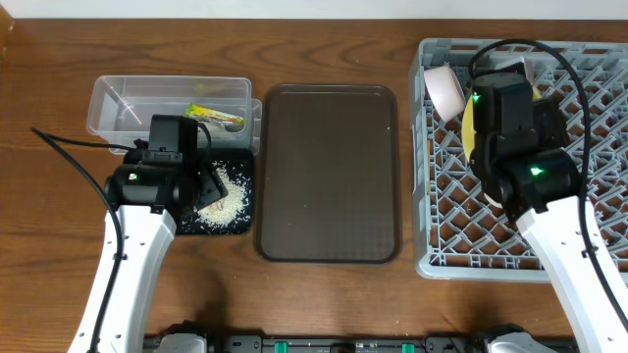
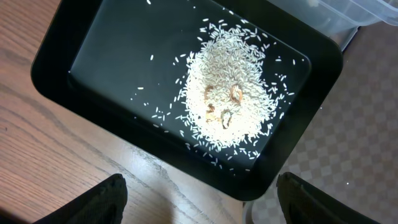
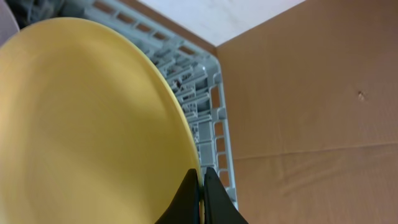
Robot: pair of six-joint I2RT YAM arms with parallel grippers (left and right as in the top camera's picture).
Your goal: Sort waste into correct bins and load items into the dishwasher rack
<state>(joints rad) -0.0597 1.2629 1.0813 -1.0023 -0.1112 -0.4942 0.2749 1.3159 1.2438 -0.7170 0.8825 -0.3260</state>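
Observation:
The yellow plate goes down in my right gripper and over toward the rack's side by the serving tray next.
My right gripper is shut on the rim of the yellow plate and holds it on edge over the grey dishwasher rack. In the overhead view the plate shows beside my right arm, inside the rack. A white cup lies tilted in the rack's far left corner. My left gripper is open and empty, above the near edge of the black tray, which holds a pile of rice grains. The green-and-yellow wrapper lies in the clear tub.
The dark brown serving tray lies between the black tray and the rack. A corner of the clear tub touches the black tray's far side. Bare wooden table surrounds everything.

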